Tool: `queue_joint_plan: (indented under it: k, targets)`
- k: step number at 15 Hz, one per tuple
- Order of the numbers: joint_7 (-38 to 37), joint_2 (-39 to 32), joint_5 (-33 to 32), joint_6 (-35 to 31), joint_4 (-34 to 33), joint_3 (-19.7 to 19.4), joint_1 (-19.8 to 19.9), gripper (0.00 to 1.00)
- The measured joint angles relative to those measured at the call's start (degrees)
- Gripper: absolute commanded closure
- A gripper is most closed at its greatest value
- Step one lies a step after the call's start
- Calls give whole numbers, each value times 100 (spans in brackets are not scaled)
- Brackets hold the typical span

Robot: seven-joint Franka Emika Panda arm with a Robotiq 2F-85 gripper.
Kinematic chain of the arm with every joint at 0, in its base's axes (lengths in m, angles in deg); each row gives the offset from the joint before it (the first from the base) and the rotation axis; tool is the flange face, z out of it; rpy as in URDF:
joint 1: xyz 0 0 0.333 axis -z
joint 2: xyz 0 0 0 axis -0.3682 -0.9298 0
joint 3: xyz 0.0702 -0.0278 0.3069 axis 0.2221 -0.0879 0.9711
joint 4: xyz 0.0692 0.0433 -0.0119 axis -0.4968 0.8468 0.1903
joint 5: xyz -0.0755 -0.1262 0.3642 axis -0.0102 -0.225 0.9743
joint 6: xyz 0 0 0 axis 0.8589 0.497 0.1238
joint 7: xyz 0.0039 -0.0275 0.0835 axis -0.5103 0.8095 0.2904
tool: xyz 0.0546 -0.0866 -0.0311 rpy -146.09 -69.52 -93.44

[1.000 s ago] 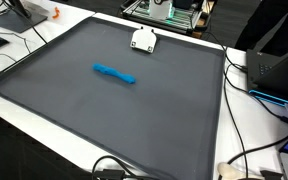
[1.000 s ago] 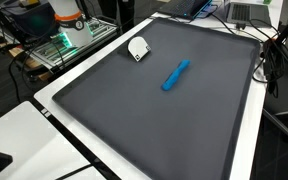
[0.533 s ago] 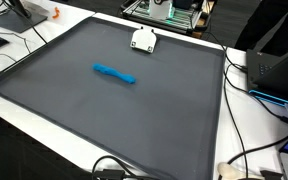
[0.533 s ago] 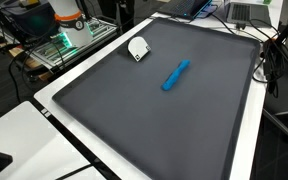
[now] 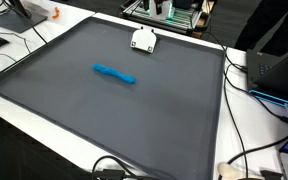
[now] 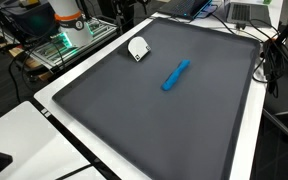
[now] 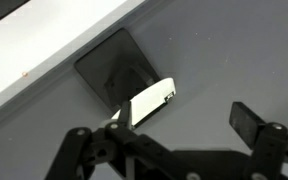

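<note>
My gripper moves down and turns onto the thin white flat piece [image 7: 151, 103] next, fingers on both sides, since it slants toward one finger's end.
A small white block-like object [image 5: 143, 40] [image 6: 138, 48] sits near the far edge of a dark grey mat [image 5: 134, 120] [image 6: 164, 125]. A blue marker [image 5: 114, 74] [image 6: 175, 75] lies flat on the mat, well apart from it. In the wrist view my gripper [image 7: 184, 125] hangs open above the mat. The white object [image 7: 149, 102] lies just ahead of the left finger, with a dark square plate behind it. Nothing is between the fingers. Both exterior views show only part of the gripper itself, at the top edge.
The mat lies on a white table [image 5: 44, 130] [image 7: 34, 55]. Cables [image 5: 239, 80] and a dark device [image 5: 279, 65] lie along one side. Green-lit equipment [image 5: 169, 10] [image 6: 69, 35] stands behind the white object, and a laptop [image 6: 246, 12] sits at a far corner.
</note>
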Motion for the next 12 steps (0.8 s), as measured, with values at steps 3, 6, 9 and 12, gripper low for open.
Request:
queue_joint_plan:
  k: [3,6,9,12]
  targets:
    - [-406,-269,463,-7,-16,0,51,0]
    - [-772,-540,925,-123,-30,-1,83,0]
    - [-1002,-839,1303,-540,-37,0,94,0]
    - [-1229,-1168,1519,-979,-44,0,100,0]
